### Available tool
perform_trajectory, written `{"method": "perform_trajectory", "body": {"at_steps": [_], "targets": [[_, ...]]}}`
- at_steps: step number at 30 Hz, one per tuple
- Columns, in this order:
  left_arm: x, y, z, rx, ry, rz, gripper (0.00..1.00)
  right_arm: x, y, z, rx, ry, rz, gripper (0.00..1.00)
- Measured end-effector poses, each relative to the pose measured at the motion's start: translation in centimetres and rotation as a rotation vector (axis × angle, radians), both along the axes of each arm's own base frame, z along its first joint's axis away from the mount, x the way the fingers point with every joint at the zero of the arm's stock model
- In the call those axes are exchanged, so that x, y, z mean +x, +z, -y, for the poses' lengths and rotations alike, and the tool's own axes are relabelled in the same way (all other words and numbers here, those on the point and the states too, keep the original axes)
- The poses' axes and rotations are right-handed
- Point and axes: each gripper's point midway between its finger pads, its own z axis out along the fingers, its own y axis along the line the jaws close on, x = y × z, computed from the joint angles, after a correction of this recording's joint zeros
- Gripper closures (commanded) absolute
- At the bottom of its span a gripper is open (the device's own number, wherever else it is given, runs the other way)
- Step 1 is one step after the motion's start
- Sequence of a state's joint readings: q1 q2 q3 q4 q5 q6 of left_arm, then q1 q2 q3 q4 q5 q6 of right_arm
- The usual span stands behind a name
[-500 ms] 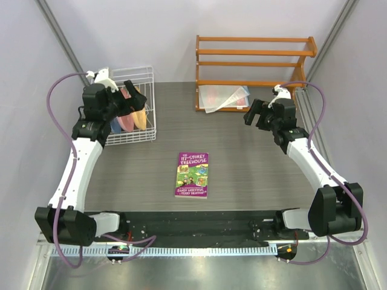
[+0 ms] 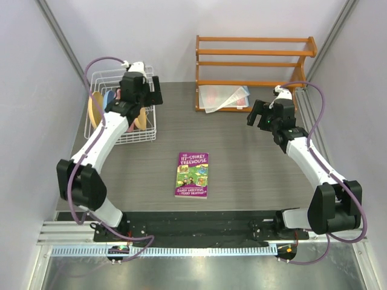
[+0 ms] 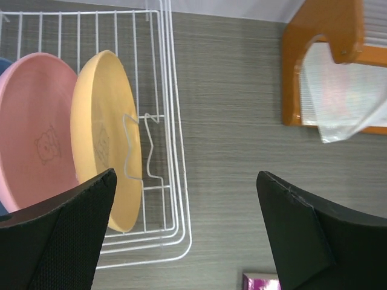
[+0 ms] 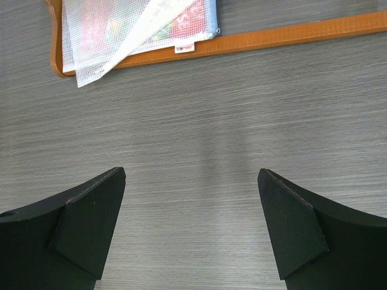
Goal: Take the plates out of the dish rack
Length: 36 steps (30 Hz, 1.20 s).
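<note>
My left gripper will next go down and turn from the rack's edge to the upper rim of the nearest yellow plate, since the outer side of that plate is free.
The white wire dish rack [image 2: 103, 78] stands at the table's back left with plates upright in it. A yellow plate [image 2: 94, 110] is at its left end and a light blue plate [image 2: 109, 97] stands beside it. My left arm hides much of the others. The left wrist view shows a pink plate [image 3: 33, 133], a yellow plate [image 3: 103, 133] beside it and the rack's right wall [image 3: 175, 121]. My left gripper [image 2: 146, 95] [image 3: 186, 175] hangs open above the rack's right edge, holding nothing. The right gripper [image 2: 257, 115] [image 4: 191, 172] is open over bare table.
An orange wooden shelf [image 2: 254, 63] stands at the back right with a clear mesh pouch [image 2: 224, 96] [image 4: 133, 24] on its bottom board. A purple book [image 2: 192, 174] lies mid-table; its corner [image 3: 261, 281] shows in the left wrist view.
My left arm has swung from the rack's left side to above its right edge, uncovering the yellow plate at the left end. The right arm has barely moved.
</note>
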State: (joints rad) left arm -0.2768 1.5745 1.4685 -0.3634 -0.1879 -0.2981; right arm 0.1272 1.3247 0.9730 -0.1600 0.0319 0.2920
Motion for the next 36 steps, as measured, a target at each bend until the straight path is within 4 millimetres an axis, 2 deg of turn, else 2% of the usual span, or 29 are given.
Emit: {"method": "perform_trajectory", "body": {"at_steps": [3,6,9,13,15,18,20,22,25,26,30,36], "targets": [[1.1,-1.2,-0.3,0.074,0.058,-0.016,0.06,0.0,0.0,0.0,0.000,0.000,0.000,0.04],[1.5,-2.2,-1.6,0.148,0.140,-0.028,0.08,0.0,0.0,0.0,0.000,0.000,0.000,0.04],[1.5,-2.2,-3.0,0.203,0.209,-0.026,0.10,0.0,0.0,0.0,-0.001,-0.002,0.000,0.05],[1.4,-1.8,-4.4,0.243,0.279,-0.010,0.18,0.1,-0.2,0.1,-0.002,-0.003,-0.005,0.07],[1.3,-1.7,-4.9,0.261,0.308,-0.009,0.18,0.1,-0.6,0.0,-0.003,-0.003,-0.014,0.07],[1.5,-2.3,-5.5,0.285,0.340,-0.019,0.25,0.2,-1.1,0.0,-0.004,-0.004,-0.028,0.07],[1.6,-3.2,-5.7,0.304,0.356,-0.036,0.36,0.2,-1.3,0.0,-0.005,-0.004,-0.032,0.07],[1.9,-4.4,-5.9,0.325,0.367,-0.058,0.40,0.2,-1.3,0.0,-0.005,-0.004,-0.034,0.07],[2.1,-5.8,-6.2,0.355,0.386,-0.085,0.53,0.3,-1.5,0.0,-0.006,-0.004,-0.036,0.07],[2.1,-6.0,-6.4,0.360,0.395,-0.089,0.53,0.3,-1.5,0.0,-0.006,-0.004,-0.037,0.07],[1.9,-6.0,-7.0,0.382,0.428,-0.088,0.65,0.3,-1.6,0.0,-0.007,-0.004,-0.039,0.07],[1.7,-5.8,-7.6,0.404,0.463,-0.085,1.00,0.4,-2.5,0.0,-0.010,-0.003,-0.064,0.07]]}}
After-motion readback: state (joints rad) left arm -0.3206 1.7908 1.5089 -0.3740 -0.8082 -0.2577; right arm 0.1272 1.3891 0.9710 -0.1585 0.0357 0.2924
